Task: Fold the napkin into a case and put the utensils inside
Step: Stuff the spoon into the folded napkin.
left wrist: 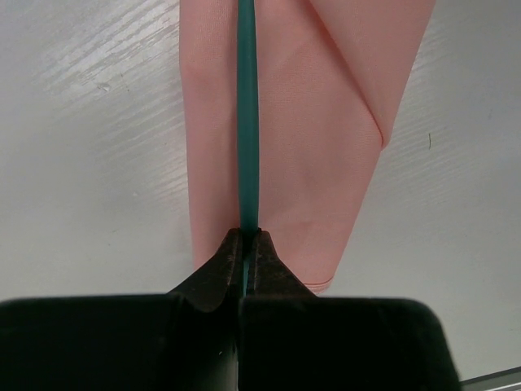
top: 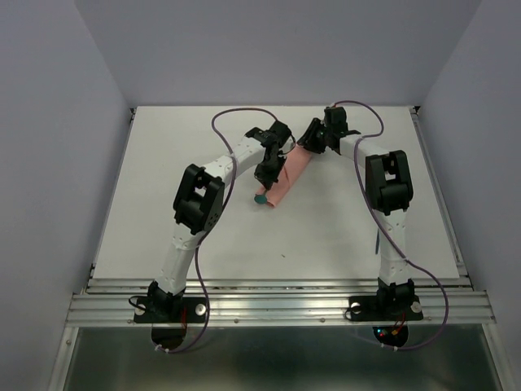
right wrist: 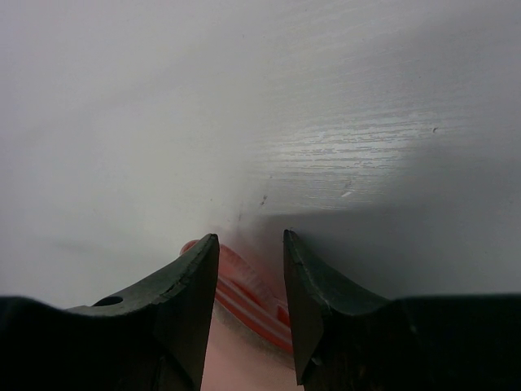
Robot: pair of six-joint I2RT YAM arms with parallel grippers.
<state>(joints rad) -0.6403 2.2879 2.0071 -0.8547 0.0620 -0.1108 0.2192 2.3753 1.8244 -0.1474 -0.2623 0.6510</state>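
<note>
My left gripper moves outward next, where the utensil's handle points, along the napkin to the napkin's slanted fold edge (left wrist: 350, 73) and lets go of the utensil (left wrist: 247, 122).
The napkin, folded into a narrow salmon-pink case (top: 291, 173), lies slanted at the middle back of the table. My left gripper (top: 265, 173) hangs over its left side, shut on a thin dark-teal utensil (left wrist: 247, 122). The handle runs edge-on from the gripper (left wrist: 248, 236) out over the pink cloth (left wrist: 317, 163). A round teal end (top: 259, 198) shows beside the strip's near end. My right gripper (top: 312, 140) is at the strip's far end. Its jaws stand apart around the cloth's layered edge (right wrist: 248, 285), the gripper (right wrist: 251, 238) low over the table.
Purple cables (top: 236, 114) loop over the back of the white table (top: 163, 204) from both arms. A metal rail (top: 277, 305) runs along the near edge, and grey walls close in the back and sides.
</note>
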